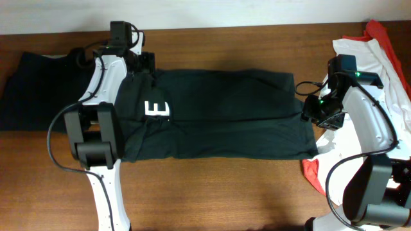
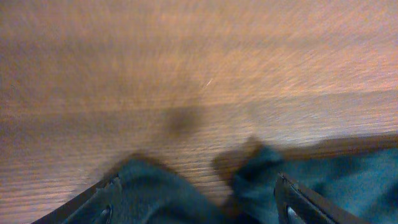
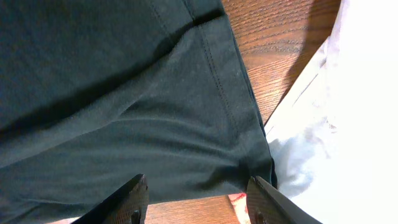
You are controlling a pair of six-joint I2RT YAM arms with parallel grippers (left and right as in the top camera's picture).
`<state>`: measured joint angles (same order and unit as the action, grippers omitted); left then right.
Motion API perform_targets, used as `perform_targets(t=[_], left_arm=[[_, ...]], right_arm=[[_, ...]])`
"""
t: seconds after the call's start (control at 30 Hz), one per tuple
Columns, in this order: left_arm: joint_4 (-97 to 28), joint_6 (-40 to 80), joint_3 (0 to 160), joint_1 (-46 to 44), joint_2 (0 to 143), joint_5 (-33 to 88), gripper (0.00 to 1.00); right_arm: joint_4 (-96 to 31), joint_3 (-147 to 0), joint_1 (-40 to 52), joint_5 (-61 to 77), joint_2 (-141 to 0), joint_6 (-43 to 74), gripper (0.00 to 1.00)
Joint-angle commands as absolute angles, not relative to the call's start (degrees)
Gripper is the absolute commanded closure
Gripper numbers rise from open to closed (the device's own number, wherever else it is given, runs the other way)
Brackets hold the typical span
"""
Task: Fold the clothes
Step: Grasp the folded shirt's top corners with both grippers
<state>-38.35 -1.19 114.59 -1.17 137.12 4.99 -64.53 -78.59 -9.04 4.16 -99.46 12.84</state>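
The left gripper draws slightly back onto a fold of the shirt's far edge (image 2: 149,182) next and closes, because the fold stands up between its open fingers.
A dark green T-shirt (image 1: 225,115) with a white logo (image 1: 156,108) lies flat across the table, folded lengthwise. My left gripper (image 1: 146,63) is at its far left corner. In the blurred left wrist view its fingers (image 2: 199,208) are wide open, with dark cloth (image 2: 155,193) bunched between them on the wood. My right gripper (image 1: 310,110) is at the shirt's right edge. In the right wrist view its fingers (image 3: 196,202) are open and empty, just above the hem of the shirt (image 3: 124,93).
A pile of white clothes (image 1: 366,54) with red cloth (image 1: 313,172) lies at the right, touching the shirt's corner; the white cloth also shows in the right wrist view (image 3: 360,124). Another dark garment (image 1: 32,83) lies at the far left. Bare wood (image 1: 225,192) runs along the front.
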Motion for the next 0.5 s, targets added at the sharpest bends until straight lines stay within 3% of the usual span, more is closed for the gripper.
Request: perform_targets(t=[0.0, 0.07, 0.17, 0.3, 0.47], left_arm=[[-40.07, -2.24, 115.98, -0.43, 140.55, 1.06, 0.23], [-40.73, -2.24, 115.98, -0.43, 140.81, 0.21, 0.28], [-42.72, -2.24, 115.98, -0.43, 140.81, 0.21, 0.65], [-44.51, -2.20, 116.11, -0.43, 140.64, 0.82, 0.98], [-47.90, -1.65, 119.24, -0.08, 138.72, 4.75, 1.00]], right_arm=[[-64.86, -78.83, -8.62, 4.49, -99.35, 12.32, 0.45], [-64.77, -78.83, -8.62, 4.49, -99.35, 12.32, 0.45], [-64.51, -78.83, -8.62, 4.51, -99.37, 12.32, 0.45], [-60.88, -78.83, -8.62, 4.49, -99.37, 12.27, 0.42], [-47.42, -78.83, -8.56, 6.22, -99.83, 9.23, 0.42]])
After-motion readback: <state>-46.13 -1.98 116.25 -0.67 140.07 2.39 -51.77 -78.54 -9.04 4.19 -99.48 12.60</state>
